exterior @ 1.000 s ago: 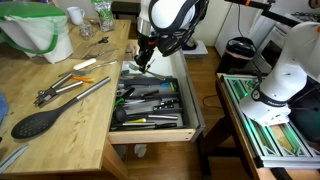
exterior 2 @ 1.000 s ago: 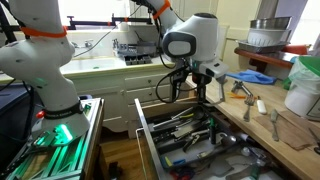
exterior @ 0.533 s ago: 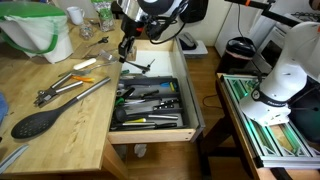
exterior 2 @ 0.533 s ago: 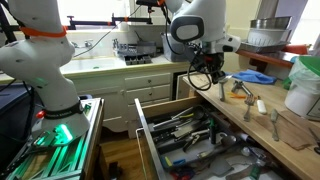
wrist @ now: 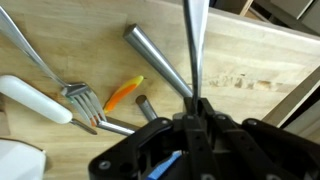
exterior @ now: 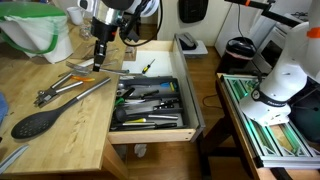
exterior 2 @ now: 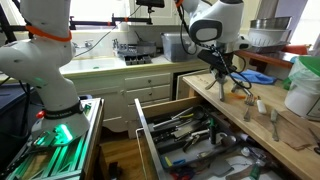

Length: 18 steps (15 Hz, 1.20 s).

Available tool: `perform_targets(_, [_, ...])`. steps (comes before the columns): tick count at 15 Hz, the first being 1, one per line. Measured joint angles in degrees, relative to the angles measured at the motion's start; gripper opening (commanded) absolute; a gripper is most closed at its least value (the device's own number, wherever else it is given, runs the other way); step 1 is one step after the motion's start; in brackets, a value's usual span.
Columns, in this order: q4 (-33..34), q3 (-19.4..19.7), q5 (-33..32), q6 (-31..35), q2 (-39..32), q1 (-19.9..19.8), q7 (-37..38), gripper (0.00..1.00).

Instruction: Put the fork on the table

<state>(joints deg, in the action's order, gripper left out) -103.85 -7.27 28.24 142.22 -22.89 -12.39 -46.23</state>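
My gripper will move down next with a turn to release the fork (wrist: 192,40) on the bare wooden part of the table between the black spoon and drawer, because that part is empty.
My gripper (exterior: 99,55) hangs over the light wooden table (exterior: 70,140), just past the drawer's edge. It is shut on the slim silver fork (wrist: 192,40), whose metal shaft runs straight out from between the jaws (wrist: 196,104) in the wrist view. The fork is held above the tabletop, over another silver fork (exterior: 75,88). That fork's toothed end (wrist: 85,100) and some round bars (wrist: 155,60) lie on the wood below. The gripper also shows in an exterior view (exterior 2: 220,70), over the table's far end.
A big black spoon (exterior: 38,122) lies on the table nearer the front. An open drawer (exterior: 150,100) full of utensils stands beside the table. A small orange piece (wrist: 124,92) and a white handle (wrist: 30,96) lie near the fork on the table. A green-and-white bag (exterior: 38,30) stands behind.
The arm has swung from above the open drawer to over the table, carrying the fork with it. The gripper stayed shut.
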Motion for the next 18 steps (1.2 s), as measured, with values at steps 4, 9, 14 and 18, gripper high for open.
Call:
perform_targets(4, [1.68,-2.94,-0.54,-1.53,-3.90,-0.24,-9.66,0.02])
perform_targets(9, [2.75,-3.63,-7.65,-1.42,-6.12,1.82,-16.08,0.09])
perform_targets(14, [3.62,-3.16,-9.71,-0.12,-7.14,2.91,-17.14,0.09])
perform_targets(18, [3.76,-3.17,-9.73,-0.12,-7.14,2.89,-17.23,0.02])
